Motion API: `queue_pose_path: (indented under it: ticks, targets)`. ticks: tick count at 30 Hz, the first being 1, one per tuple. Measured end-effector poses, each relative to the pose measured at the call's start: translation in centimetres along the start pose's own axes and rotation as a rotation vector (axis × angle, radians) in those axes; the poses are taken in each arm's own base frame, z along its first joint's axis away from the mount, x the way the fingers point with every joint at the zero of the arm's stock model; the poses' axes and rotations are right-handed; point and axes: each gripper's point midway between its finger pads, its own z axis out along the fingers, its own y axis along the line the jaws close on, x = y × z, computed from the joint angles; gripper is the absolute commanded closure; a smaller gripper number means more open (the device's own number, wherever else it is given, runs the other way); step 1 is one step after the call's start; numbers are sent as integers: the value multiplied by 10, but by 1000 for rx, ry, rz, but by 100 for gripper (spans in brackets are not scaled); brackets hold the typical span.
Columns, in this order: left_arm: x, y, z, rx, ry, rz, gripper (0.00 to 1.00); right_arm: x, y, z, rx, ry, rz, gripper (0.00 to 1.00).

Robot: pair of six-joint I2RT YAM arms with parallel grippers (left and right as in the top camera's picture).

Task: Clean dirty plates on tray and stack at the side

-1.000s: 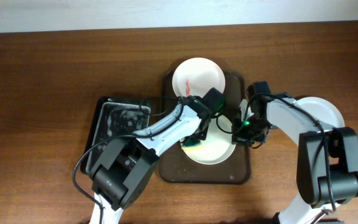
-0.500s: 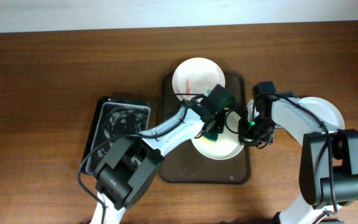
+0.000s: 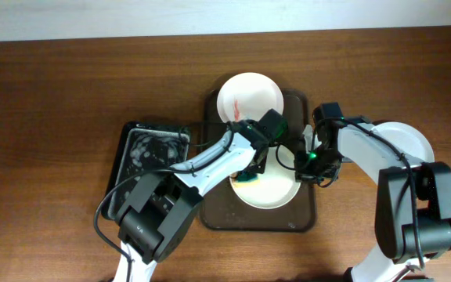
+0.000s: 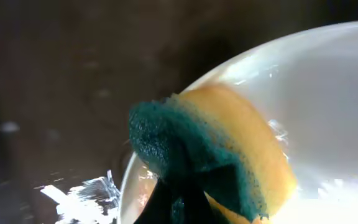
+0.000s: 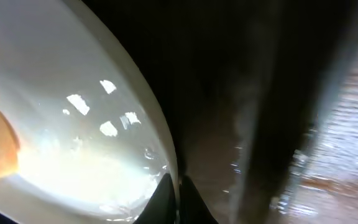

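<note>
I need to lift the sponge off the plate with my left gripper next, then lower it onto the smaller black tray, which has soapy water in it, beside the brown tray [image 3: 304, 223].
A white plate [image 3: 272, 188] lies on the dark brown tray [image 3: 304, 223]. My left gripper [image 3: 250, 174] is shut on a green-yellow sponge [image 4: 229, 155] and presses it on this plate's left part [image 4: 328, 93]. My right gripper [image 3: 307, 163] is shut on the plate's right rim [image 5: 163, 146]. A second plate [image 3: 249, 95] with a red smear sits at the tray's far end. A third white plate [image 3: 408, 139] lies on the table to the right, partly under my right arm.
A smaller black tray [image 3: 143, 164] with wet streaks stands left of the brown tray. Wooden table [image 3: 53, 117] surrounds everything. The wall edge runs along the top.
My left gripper moved the sponge to the right across the plate, then back to the left. The plate shifted slightly with it. My right gripper stays on the rim.
</note>
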Motion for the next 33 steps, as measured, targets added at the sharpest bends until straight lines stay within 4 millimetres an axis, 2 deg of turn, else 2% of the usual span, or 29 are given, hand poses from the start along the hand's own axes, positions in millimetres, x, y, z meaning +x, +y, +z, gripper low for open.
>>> queue_pose_path:
  ticks: [3, 5, 9, 10, 11, 12, 14, 16, 17, 18, 20, 21, 23, 25, 26, 30, 33]
  targets:
    - [4, 21, -3, -127, -11, 26, 100, 1, 10, 1, -42, 5, -10, 96]
    - [7, 27, -6, -166, 13, 40, 100, 2, 12, 0, -57, 8, -10, 96]
    - [-3, 19, -21, -80, 42, 6, 100, 6, 7, 0, -31, 26, 0, 96]
    - [-7, 20, -27, -52, 41, -13, 100, 6, 5, 0, -24, 27, 2, 96]
    - [-12, 29, -42, -38, 29, -38, 100, 8, 1, 0, -6, 31, 6, 96]
    - [-17, 43, -60, -28, 10, -70, 100, 9, -3, 0, 12, 35, 11, 96]
    - [-22, 85, -109, -18, -28, -143, 100, 9, -6, 0, 24, 33, 11, 96]
    - [-20, 128, -138, -32, -40, -200, 100, 8, -7, -1, 30, 31, 10, 96]
    - [-19, 159, -144, -51, -32, -247, 100, 8, -8, -2, 41, 27, 9, 96]
    - [-19, 180, -142, -64, -16, -280, 100, 8, -10, -5, 51, 13, 6, 96]
    - [-12, 211, -129, -34, 40, -298, 100, 8, -7, -33, 79, -78, -20, 96]
    - [-11, 222, -119, -3, 47, -298, 100, 7, -3, -52, 103, -147, -48, 96]
    - [-2, 234, -89, 40, 69, -302, 100, 17, 13, -85, 176, -262, -117, 96]
    - [27, 236, -50, 112, 138, -302, 100, 28, 26, -114, 320, -395, -188, 96]
    - [36, 231, -37, 145, 152, -296, 100, 31, 28, -121, 441, -445, -241, 96]
    - [42, 225, -31, 173, 165, -274, 100, 36, 36, -144, 697, -566, -341, 96]
    - [40, 226, -31, 173, 154, -270, 100, 47, 53, -159, 826, -664, -426, 96]
